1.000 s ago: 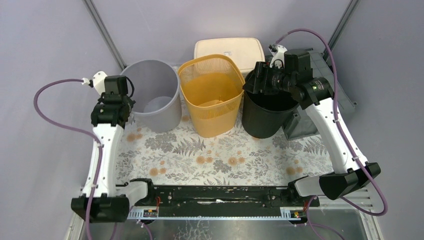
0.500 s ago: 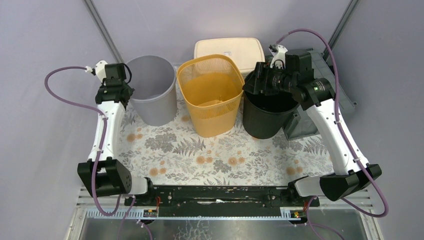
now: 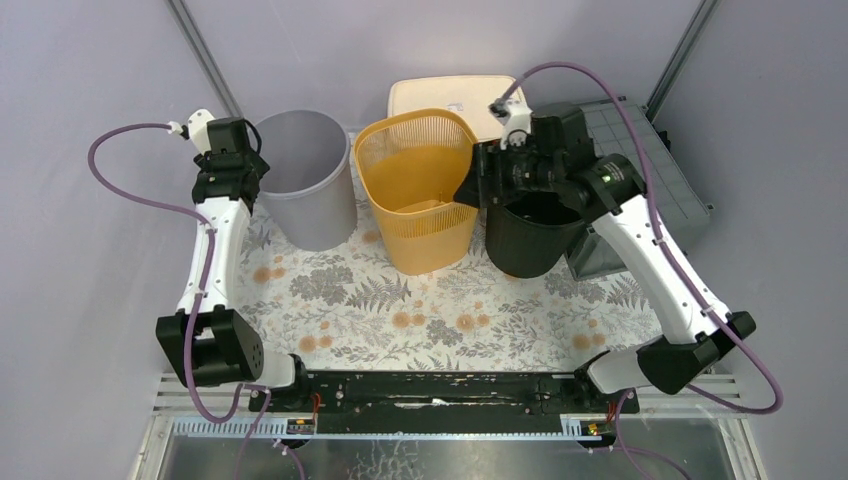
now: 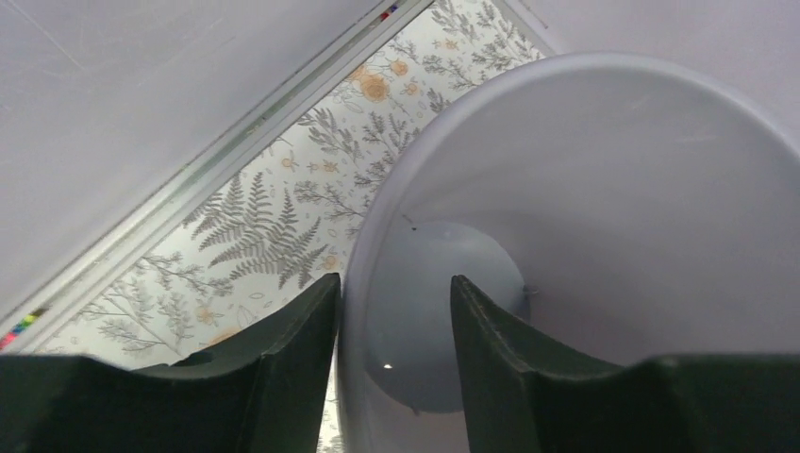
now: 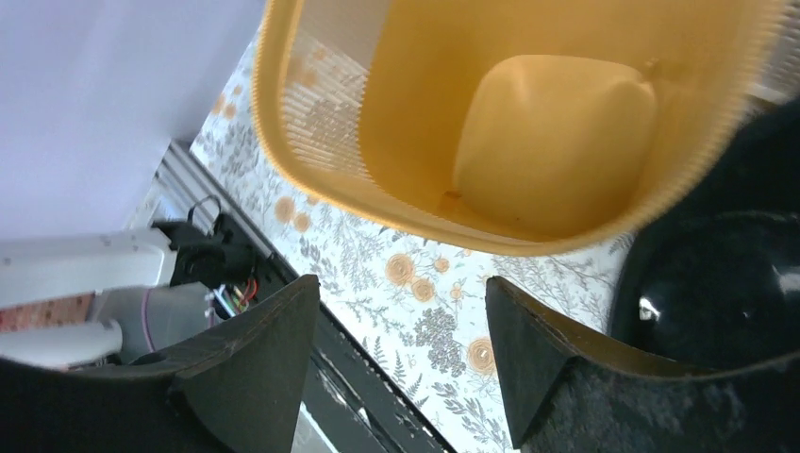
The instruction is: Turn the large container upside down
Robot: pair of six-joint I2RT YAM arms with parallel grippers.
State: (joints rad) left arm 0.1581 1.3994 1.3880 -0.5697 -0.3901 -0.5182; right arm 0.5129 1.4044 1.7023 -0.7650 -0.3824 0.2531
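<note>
The basket's near rim corner (image 3: 391, 208) is below my right gripper and to its left in the top view, so it will next lower toward the grey bin (image 3: 310, 205) onto that corner.
Three upright bins stand in a row on the floral mat: a grey bin (image 3: 310, 205), a yellow mesh basket (image 3: 420, 220) and a black bin (image 3: 530, 240). My left gripper (image 3: 248, 185) is open at the grey bin's left rim. In the left wrist view (image 4: 391, 283) the rim of the grey bin (image 4: 613, 217) runs between the jaws, one finger outside and one inside. My right gripper (image 3: 475, 188) is open and empty, high between the yellow basket and the black bin. The right wrist view (image 5: 401, 283) shows the basket (image 5: 528, 132) and the black bin (image 5: 726, 283).
A cream lidded box (image 3: 460, 98) lies behind the basket. A dark grey crate (image 3: 650, 170) stands at the back right against the black bin. The floral mat (image 3: 430, 310) covers the table. Walls close in on the left, back and right.
My left gripper has moved back together with the grey bin, staying at its rim. My right gripper has swung left from over the black bin toward the yellow basket.
</note>
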